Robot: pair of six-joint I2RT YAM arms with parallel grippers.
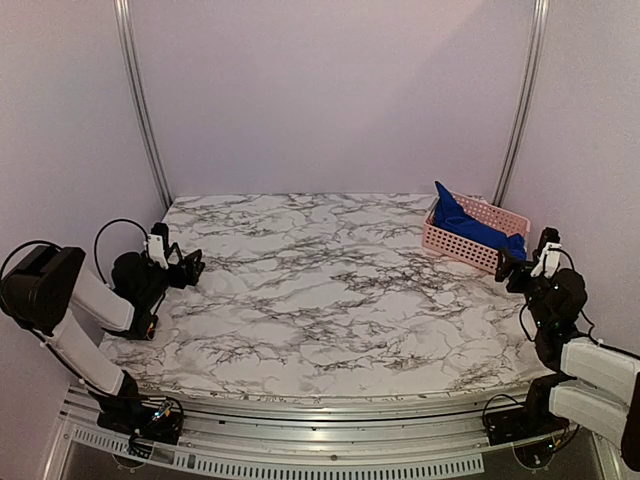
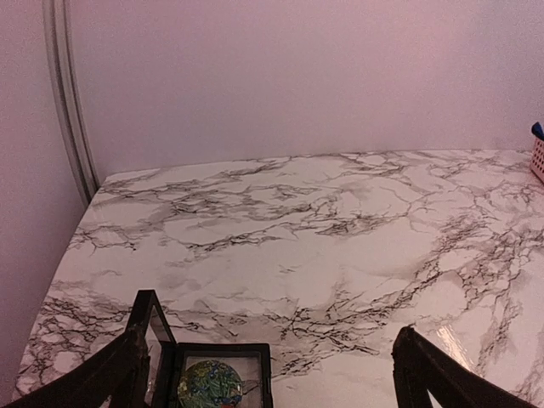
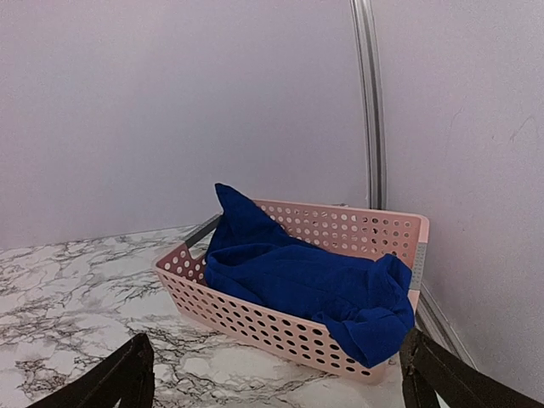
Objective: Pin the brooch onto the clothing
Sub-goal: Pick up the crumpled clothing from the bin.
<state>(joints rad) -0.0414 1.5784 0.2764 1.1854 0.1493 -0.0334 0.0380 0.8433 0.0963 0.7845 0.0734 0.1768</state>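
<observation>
My right gripper will next go up and outward over the basket's near rim, tilt down and go down onto the bunched middle of the clothing, because clothing lies behind that rim.
The brooch [image 2: 210,384] shows as a small multicoloured piece lying inside a black open-frame holder [image 2: 223,350] at the bottom of the left wrist view. My left gripper [image 2: 268,357] stands open just in front of it, and the holder sits by the left finger. The clothing [image 1: 470,228] is a royal-blue shirt bunched up in a pink basket [image 1: 455,248] at the back right; its print is hidden. My right gripper [image 1: 512,265] is open, raised and close in front of the basket, with nothing between its fingers. In the right wrist view the clothing [image 3: 297,285] spills over the basket's near right corner.
The marble table [image 1: 330,300] runs between the two arms. Metal frame posts [image 1: 140,100] stand at both back corners against plain walls. The pink basket [image 3: 255,319] sits close to the right wall. My left gripper [image 1: 190,268] is low at the table's left edge.
</observation>
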